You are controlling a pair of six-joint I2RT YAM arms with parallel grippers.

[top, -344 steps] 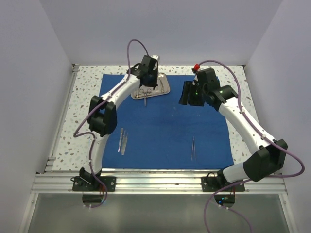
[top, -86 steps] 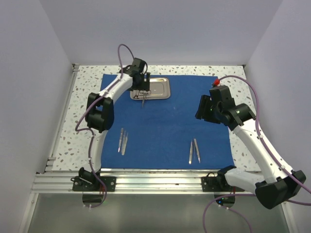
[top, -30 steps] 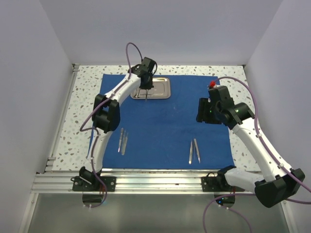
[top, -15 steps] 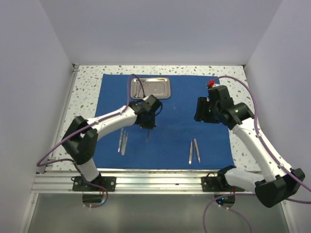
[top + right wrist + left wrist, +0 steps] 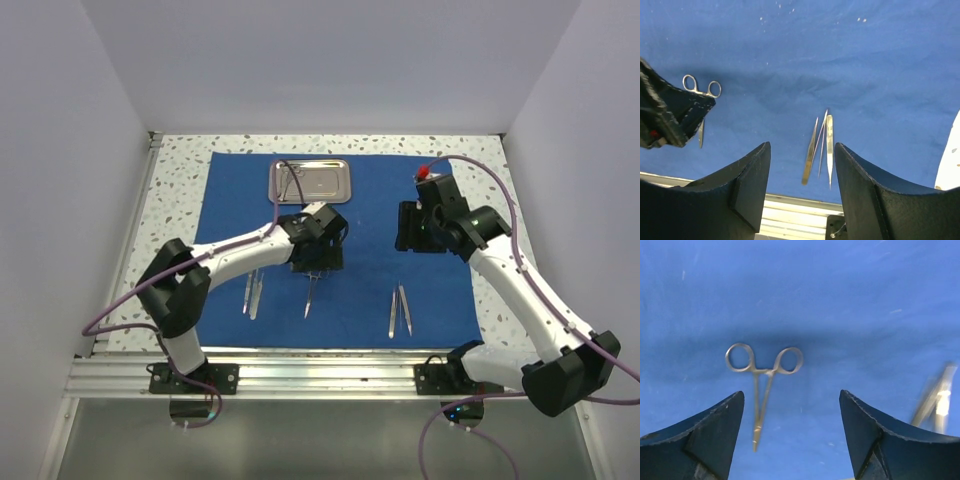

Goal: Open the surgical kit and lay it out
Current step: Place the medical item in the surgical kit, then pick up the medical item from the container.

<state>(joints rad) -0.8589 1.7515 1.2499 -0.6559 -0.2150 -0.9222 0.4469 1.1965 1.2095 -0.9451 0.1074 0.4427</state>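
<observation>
The left gripper moves outward over the steel tray (image 5: 325, 183) and down onto the ring-handled instrument's stems next, since they lie outward of it and below.
The royal-blue cloth (image 5: 360, 270) lies spread flat on the table. At its far edge stands the steel tray (image 5: 325, 183), with ring-handled instruments (image 5: 291, 176) in its left part. My left gripper (image 5: 314, 266) (image 5: 791, 405) hovers open over the cloth's front middle. Ring-handled forceps (image 5: 310, 293) (image 5: 762, 385) lie loose on the cloth just below it, nearer the left finger. The right gripper (image 5: 410, 228) (image 5: 802, 150) hangs open above the cloth's right half, holding nothing. A set of tweezers (image 5: 398, 310) (image 5: 821, 145) lies below it, and further tweezers (image 5: 251, 292) lie at the front left.
An aluminium rail (image 5: 320, 375) (image 5: 795, 207) runs along the near table edge, just past the cloth. Bare speckled tabletop (image 5: 165, 230) borders the cloth on the left, right and back. White walls close in three sides.
My left gripper carried the forceps from the tray to the cloth's front middle, then opened and let them go. The right arm has moved a short way and slightly down.
</observation>
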